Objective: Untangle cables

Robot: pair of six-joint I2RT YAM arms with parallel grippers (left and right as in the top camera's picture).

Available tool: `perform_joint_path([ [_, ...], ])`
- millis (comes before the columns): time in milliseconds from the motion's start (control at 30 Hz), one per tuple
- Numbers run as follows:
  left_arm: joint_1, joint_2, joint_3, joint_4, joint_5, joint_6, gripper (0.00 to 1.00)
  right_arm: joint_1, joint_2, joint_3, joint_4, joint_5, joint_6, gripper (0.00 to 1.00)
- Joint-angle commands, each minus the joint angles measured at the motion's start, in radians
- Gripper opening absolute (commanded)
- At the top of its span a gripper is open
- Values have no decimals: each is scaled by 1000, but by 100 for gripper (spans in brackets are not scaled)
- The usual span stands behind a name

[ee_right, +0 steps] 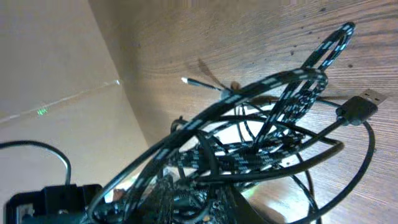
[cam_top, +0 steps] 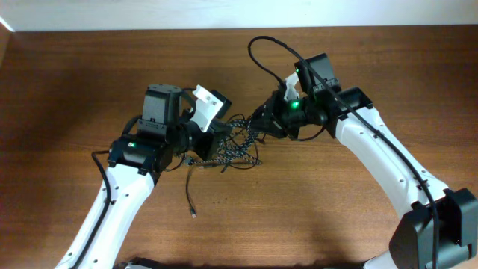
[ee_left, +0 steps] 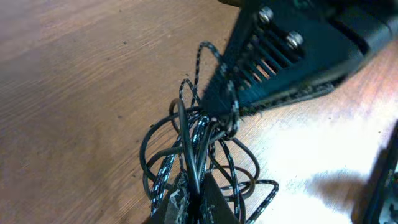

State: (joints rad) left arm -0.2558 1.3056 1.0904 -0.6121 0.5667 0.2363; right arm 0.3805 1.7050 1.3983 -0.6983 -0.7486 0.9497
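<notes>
My left gripper should lower the strands, bunched between both grippers above the table, toward the tabletop beneath the tangle and release them.
A tangle of cables lies mid-table between my two grippers: a black-and-white braided cable knotted with thin plain black cables. My left gripper is shut on strands at the tangle's left side, as the left wrist view shows. My right gripper is shut on strands at its right side, its fingers buried in loops. A braided loop and a USB plug stick out in the right wrist view. One loose black end trails toward the table's front.
A wooden table with a pale wall along the back. The right arm's own black cable loops above the back of the table. The right gripper's body fills the upper right of the left wrist view.
</notes>
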Motion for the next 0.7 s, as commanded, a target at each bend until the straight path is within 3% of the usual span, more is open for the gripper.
perform_joint_path([
  [0,-5,-2,6,-2,70,28,0,6,10,5,23,19,80,17],
  [33,-5,-2,6,-2,70,28,0,6,10,5,23,-8,80,8],
  [67,-5,-2,6,-2,69,28,0,6,10,5,23,-10,79,4],
  [100,-5,-2,6,-9,37,27,0,6,10,5,25,24,-24,4],
  [133,-4,-2,6,-31,-44,27,0,5,10,5,5,129,-137,4],
  [167,-3,-2,6,-88,-206,14,0,-2,10,5,-56,295,-150,4],
  [200,-3,-2,6,-125,-391,-82,0,-12,10,5,-106,488,-149,4],
  [267,-3,-2,6,-148,-736,-375,0,-69,10,5,-137,599,-145,4],
  [367,-3,-2,6,-183,-971,-725,3,-201,10,5,-190,599,-146,4],
  [400,-3,-2,6,-170,-943,-763,0,-253,10,5,-223,565,-208,4],
  [433,-4,6,6,-120,-777,-665,0,-249,10,5,-214,497,-359,4],
  [500,-4,47,6,-11,-345,-251,0,-243,10,5,-199,124,-720,9],
  [533,-3,71,6,8,-232,-145,0,-243,10,5,-196,-13,-993,15],
  [567,-3,106,6,18,-33,-48,0,-243,10,5,-197,-56,-1146,19],
  [667,82,174,6,18,385,-7,0,-243,10,5,-271,-359,-1540,23],
])
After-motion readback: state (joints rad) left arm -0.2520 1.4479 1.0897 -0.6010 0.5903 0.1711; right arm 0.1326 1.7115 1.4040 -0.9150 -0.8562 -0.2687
